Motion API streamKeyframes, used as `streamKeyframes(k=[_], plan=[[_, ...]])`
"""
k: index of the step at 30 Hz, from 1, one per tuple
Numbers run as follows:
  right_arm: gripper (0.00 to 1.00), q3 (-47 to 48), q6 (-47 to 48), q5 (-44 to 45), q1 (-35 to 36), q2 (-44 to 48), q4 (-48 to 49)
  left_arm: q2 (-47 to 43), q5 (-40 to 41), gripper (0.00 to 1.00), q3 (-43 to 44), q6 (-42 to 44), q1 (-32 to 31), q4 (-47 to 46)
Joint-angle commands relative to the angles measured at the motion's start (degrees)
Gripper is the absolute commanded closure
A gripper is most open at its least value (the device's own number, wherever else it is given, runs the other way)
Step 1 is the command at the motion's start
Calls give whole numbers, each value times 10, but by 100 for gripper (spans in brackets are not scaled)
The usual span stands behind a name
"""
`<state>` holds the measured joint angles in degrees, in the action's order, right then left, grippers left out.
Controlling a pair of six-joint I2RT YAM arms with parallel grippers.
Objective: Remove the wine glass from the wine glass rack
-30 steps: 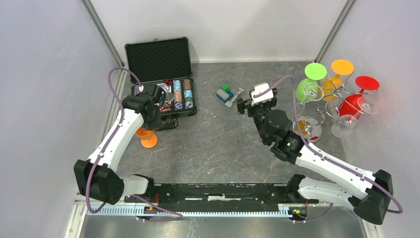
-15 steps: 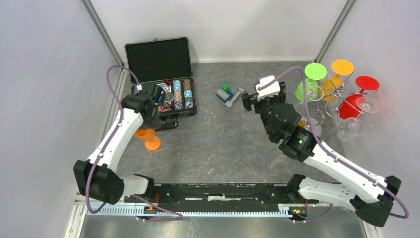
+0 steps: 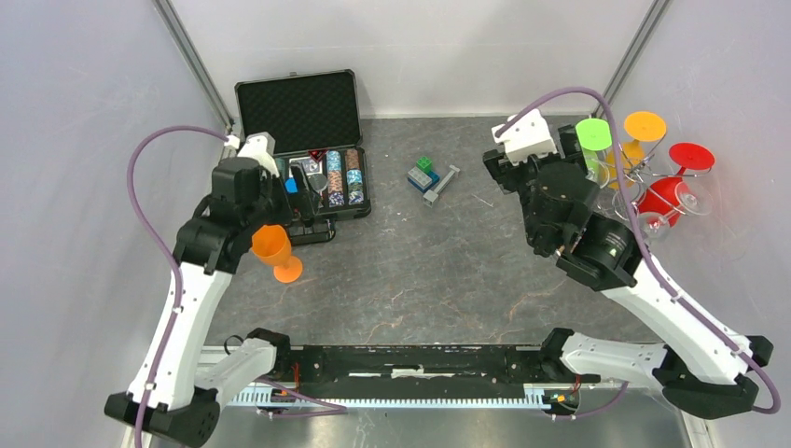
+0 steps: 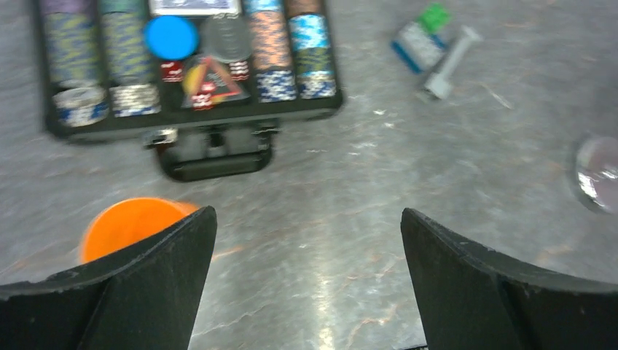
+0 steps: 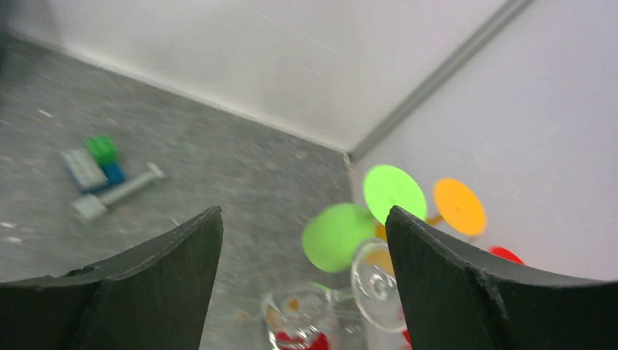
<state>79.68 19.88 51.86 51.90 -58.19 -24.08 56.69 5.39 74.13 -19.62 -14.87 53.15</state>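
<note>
The clear wine glass's round foot sits partly behind one finger of the right gripper, so this gripper needs to turn and move toward the rack, onto that foot.
The wine glass rack, a silver wire stand, is in the back right corner. Green, orange and red wine glasses hang from it upside down. My right gripper hovers open just left of the rack; its wrist view shows the green wine glass and a clear one ahead of the open jaws. An orange wine glass stands upright on the table at the left. Raised above it, my left gripper is open and empty, the orange glass beside its left finger.
An open black case with poker chips lies at the back left, its handle toward me. Small blue and green blocks with a grey piece lie at the back middle. Grey walls close in on both sides.
My left gripper opened, let go of the orange glass and lifted away; the glass stays standing. My right gripper swung back and right toward the rack, still open.
</note>
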Motion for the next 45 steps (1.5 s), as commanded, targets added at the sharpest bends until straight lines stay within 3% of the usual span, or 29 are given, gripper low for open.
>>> streamKeyframes(k=[1, 6, 8, 15, 25, 37, 45], plan=[[17, 17, 61, 134, -2, -27, -86, -41, -185, 0, -73, -22, 0, -187], [25, 39, 77, 131, -49, -62, -130, -49, -212, 0, -108, -49, 0, -245], [25, 69, 55, 96, -95, -95, -182, -42, -217, 0, -113, -54, 0, -250], [25, 89, 27, 66, -169, -148, -229, -18, -237, 0, -122, -58, 0, -249], [48, 116, -28, 90, -182, -166, -300, -6, -233, 0, -126, -48, 0, -244], [61, 117, -84, 92, -182, -155, -393, 16, -205, 0, -126, -43, 0, -220], [64, 90, -78, 74, -181, -123, -392, 29, -199, 0, -122, -43, 0, -209]])
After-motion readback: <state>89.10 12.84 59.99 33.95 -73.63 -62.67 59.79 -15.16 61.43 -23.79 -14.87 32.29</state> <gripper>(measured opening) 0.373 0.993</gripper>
